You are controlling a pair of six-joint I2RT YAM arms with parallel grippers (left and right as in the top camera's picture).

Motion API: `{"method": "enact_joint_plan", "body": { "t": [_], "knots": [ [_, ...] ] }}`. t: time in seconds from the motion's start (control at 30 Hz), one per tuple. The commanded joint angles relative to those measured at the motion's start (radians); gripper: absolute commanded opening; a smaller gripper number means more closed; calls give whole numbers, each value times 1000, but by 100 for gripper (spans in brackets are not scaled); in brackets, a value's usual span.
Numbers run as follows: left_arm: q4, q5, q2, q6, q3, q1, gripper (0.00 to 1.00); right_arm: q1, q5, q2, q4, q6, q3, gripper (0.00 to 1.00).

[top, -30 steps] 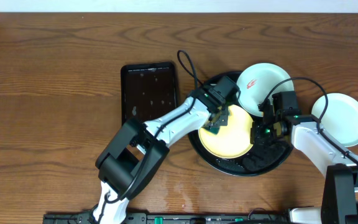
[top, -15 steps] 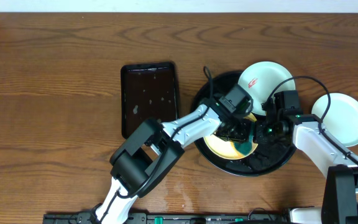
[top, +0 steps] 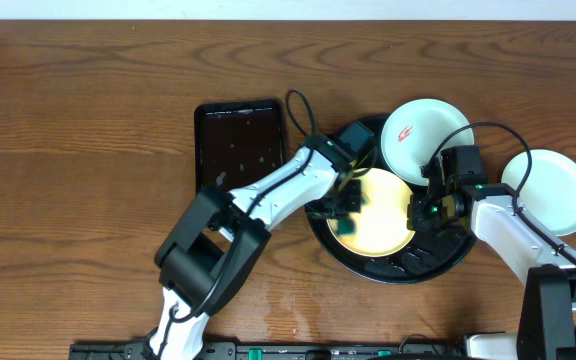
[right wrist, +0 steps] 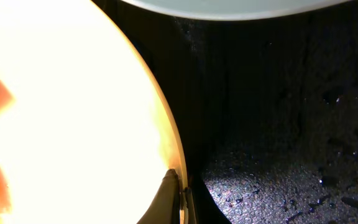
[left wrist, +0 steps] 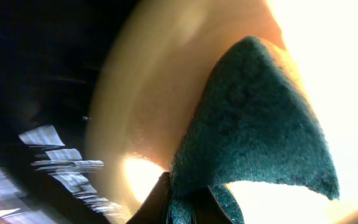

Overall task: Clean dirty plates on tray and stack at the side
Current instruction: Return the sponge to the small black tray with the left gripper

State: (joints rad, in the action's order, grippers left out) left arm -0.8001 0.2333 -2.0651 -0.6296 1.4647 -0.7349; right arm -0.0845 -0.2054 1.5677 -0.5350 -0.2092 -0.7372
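Observation:
The left gripper lifts the sponge (top: 341,226) off the plate next, then lowers it onto the rectangular tray beside the round one and releases it.
The yellow plate (top: 383,212) lies in the round black tray (top: 438,250). My left gripper (top: 345,208) is shut on a teal sponge (top: 341,226) and presses it on the plate's left part. The left wrist view shows the sponge (left wrist: 253,124) flat against the yellow plate (left wrist: 148,106), pinched in the left gripper (left wrist: 188,208). My right gripper (top: 420,208) is shut on the plate's right rim. In the right wrist view the right gripper (right wrist: 181,196) clamps the edge of the yellow plate (right wrist: 73,112). A mint-white plate (top: 423,135) with a red smear rests on the tray's far rim.
A second pale plate (top: 548,190) sits on the wood tabletop to the right of the tray. A rectangular black tray (top: 240,150) with drops on it lies left of the round tray. The wet tray floor (right wrist: 278,137) shows beside the yellow plate.
My left gripper swept the sponge across the yellow plate to its right side, then back to its left. The right gripper has kept its hold on the rim.

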Motion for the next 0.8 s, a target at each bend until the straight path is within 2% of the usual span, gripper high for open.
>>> {"method": "enact_joint_plan", "body": {
  "t": [0.0, 0.23, 0.33, 0.47, 0.67, 0.77],
  "knots": [
    [-35, -427, 10, -46, -40, 31, 8, -2, 66, 33, -7, 11, 31, 1],
    [-29, -325, 171, -39, -38, 29, 7, -2, 67, 33, -8, 12, 31, 1],
    [-30, -274, 255, 3, -38, 31, 7, -2, 66, 33, -7, 12, 31, 1],
    [-53, -275, 359, 77, -38, 54, 8, -2, 66, 33, -8, 12, 31, 1],
    [-138, -439, 402, 95, -47, 187, 8, -2, 66, 33, -2, 17, 31, 1],
    [-101, -400, 366, 95, -109, 310, 8, -2, 66, 33, 34, 16, 31, 1]
  ]
}}
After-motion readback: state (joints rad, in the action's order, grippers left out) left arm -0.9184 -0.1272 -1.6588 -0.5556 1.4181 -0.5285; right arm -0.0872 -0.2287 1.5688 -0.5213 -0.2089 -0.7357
